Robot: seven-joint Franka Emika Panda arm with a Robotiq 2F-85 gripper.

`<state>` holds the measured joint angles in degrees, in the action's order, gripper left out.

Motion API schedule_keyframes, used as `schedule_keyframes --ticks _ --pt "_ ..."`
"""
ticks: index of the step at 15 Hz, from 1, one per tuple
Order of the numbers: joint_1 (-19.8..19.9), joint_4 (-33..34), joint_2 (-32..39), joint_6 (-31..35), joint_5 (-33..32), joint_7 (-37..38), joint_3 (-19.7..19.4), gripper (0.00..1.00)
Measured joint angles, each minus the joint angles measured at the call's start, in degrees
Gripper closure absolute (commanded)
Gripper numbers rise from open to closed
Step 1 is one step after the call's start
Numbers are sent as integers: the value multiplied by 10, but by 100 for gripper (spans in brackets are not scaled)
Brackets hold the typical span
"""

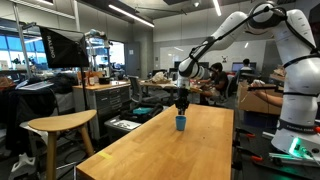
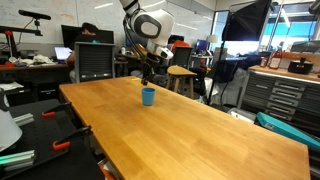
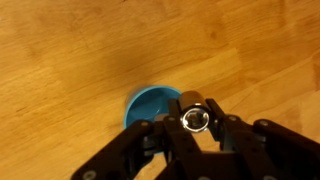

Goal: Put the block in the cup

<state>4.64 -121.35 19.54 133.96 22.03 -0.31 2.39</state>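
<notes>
The blue cup stands upright below the held metal socket, so the robot's gripper will go down toward the cup's opening [image 2: 148, 90] [image 3: 152, 103] and let go of the socket inside the cup's rim.
The small blue cup [image 1: 181, 123] stands upright at the far end of the long wooden table [image 1: 190, 150]; it also shows in an exterior view [image 2: 148, 96]. My gripper [image 1: 182, 101] hangs just above it in both exterior views [image 2: 148, 79]. In the wrist view the cup [image 3: 148, 106] lies below and a little left of the fingers. The gripper [image 3: 194, 122] is shut on the block [image 3: 193, 112], a short silver metal cylinder with a shiny ringed end, held over the cup's right rim.
A wooden stool [image 1: 60, 125] stands beside the table's long edge. Office desks, monitors, cabinets [image 2: 285, 95] and seated people fill the background. The robot's base [image 1: 297, 120] stands by the table's side.
</notes>
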Motion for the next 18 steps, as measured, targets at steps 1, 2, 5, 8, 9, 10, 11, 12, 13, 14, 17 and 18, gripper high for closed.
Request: schedule_keyframes --ticks 1,2,5,8,9,10,11,12,13,14,17,18 --pt "0 1 1 5 -1 0 -2 88" --pt "0 1 2 10 -2 0 -4 88" --pt "0 2 7 27 -7 0 -10 88" --pt "0 5 19 47 -16 0 -14 43" --pt "1 10 27 50 -19 0 -17 38" --pt "3 17 36 53 -22 0 -19 29" --pt "4 25 45 54 -27 0 -21 22" --pt "6 34 54 54 -31 0 -24 15" --pt "7 43 62 54 -34 0 -27 6" --pt "8 51 70 54 -37 0 -29 1" --pt "12 70 87 54 -39 0 -30 0" --pt "12 73 89 54 -39 0 -30 0"
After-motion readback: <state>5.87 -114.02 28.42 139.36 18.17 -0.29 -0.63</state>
